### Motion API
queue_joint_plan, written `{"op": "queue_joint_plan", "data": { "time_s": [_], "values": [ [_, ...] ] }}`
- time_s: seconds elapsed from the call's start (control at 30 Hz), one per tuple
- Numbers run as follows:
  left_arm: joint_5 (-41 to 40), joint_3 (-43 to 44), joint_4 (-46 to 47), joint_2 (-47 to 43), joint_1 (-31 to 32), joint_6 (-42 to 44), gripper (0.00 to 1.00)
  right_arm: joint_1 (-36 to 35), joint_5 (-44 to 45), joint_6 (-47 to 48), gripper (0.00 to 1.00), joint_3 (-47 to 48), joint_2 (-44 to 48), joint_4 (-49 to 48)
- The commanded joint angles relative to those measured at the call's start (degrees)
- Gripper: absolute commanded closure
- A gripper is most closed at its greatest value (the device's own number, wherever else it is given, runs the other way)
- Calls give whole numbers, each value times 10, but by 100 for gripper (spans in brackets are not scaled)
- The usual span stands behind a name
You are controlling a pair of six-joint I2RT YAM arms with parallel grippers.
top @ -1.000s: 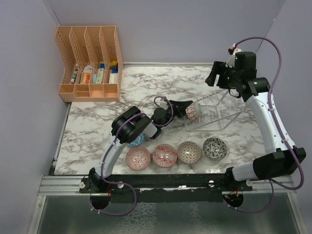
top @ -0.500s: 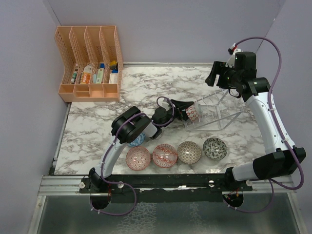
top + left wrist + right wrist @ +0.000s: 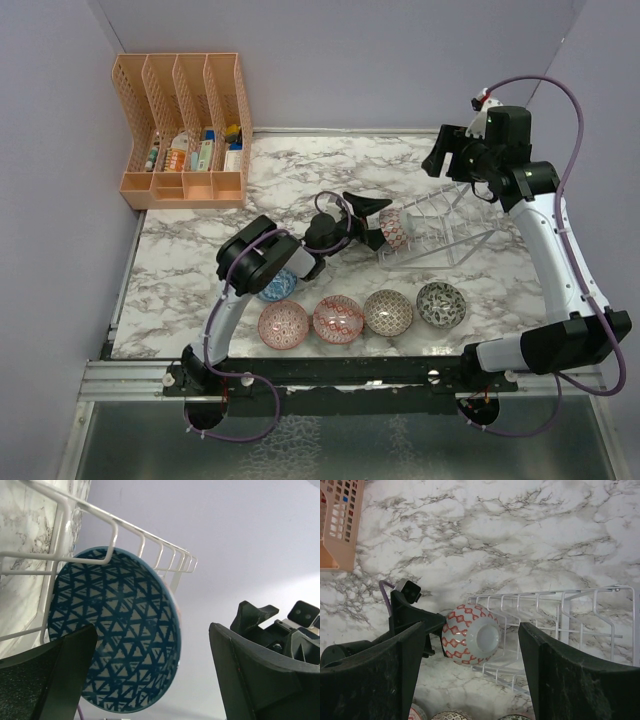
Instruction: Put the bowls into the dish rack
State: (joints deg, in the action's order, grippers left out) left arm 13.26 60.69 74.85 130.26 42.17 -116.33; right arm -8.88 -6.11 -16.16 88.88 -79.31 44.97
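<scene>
The blue bowl is still lying outside the rack. I will swing my left gripper back and to the left in the top view, with its fingers down, onto the blue bowl's rack-side rim (image 3: pixel 295 284).
A bowl (image 3: pixel 396 229), red-diamond outside (image 3: pixel 470 634) and blue-triangle inside (image 3: pixel 115 635), stands on edge at the left end of the wire dish rack (image 3: pixel 445 232), behind its prongs (image 3: pixel 100 527). My left gripper (image 3: pixel 368 222) is open, one finger on each side of that bowl's rim, and holds nothing. My right gripper (image 3: pixel 452 160) hangs high over the rack's far end, open and empty (image 3: pixel 472 677). On the marble in front lie a red bowl (image 3: pixel 284 324), a pink one (image 3: pixel 338 318), a brownish one (image 3: pixel 388 311) and a dark grey-green one (image 3: pixel 441 304). A blue bowl (image 3: pixel 277 288) is half hidden under my left arm.
An orange file organiser (image 3: pixel 185 130) with small items stands at the back left, its corner also in the right wrist view (image 3: pixel 335 525). Purple walls close the table on three sides. The rack's (image 3: pixel 560 625) other slots hold nothing.
My left gripper has opened wide and let go of the bowl, which stays on edge in the rack. The left arm drew back slightly. The right arm barely moved.
</scene>
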Motion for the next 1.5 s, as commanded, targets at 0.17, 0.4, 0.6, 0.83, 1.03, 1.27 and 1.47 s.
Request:
{"op": "queue_joint_plan", "data": {
  "time_s": [0.17, 0.4, 0.6, 0.83, 1.03, 1.27, 1.47],
  "values": [
    [55, -8, -202, -119, -31, 125, 1, 3, -24, 9, 24, 8, 29, -5],
    [84, 13, -420, -180, -53, 238, 1, 3, -29, 11, 24, 5, 40, 1],
    [79, 47, -589, -237, -65, 360, 1, 3, -32, 14, 24, 18, 47, 25],
    [-11, 52, -777, -369, -75, 496, 1, 3, -55, 11, 24, 2, 68, 33],
    [-108, 30, -962, -468, -75, 576, 8, 3, -82, 1, 24, -13, 70, 31],
    [-217, -12, -1094, -544, -73, 646, 17, 3, -109, -16, 24, -11, 56, 21],
    [-240, -73, -1075, -547, -69, 678, 32, 3, -121, -24, 24, 6, 47, 26]
  ]
}}
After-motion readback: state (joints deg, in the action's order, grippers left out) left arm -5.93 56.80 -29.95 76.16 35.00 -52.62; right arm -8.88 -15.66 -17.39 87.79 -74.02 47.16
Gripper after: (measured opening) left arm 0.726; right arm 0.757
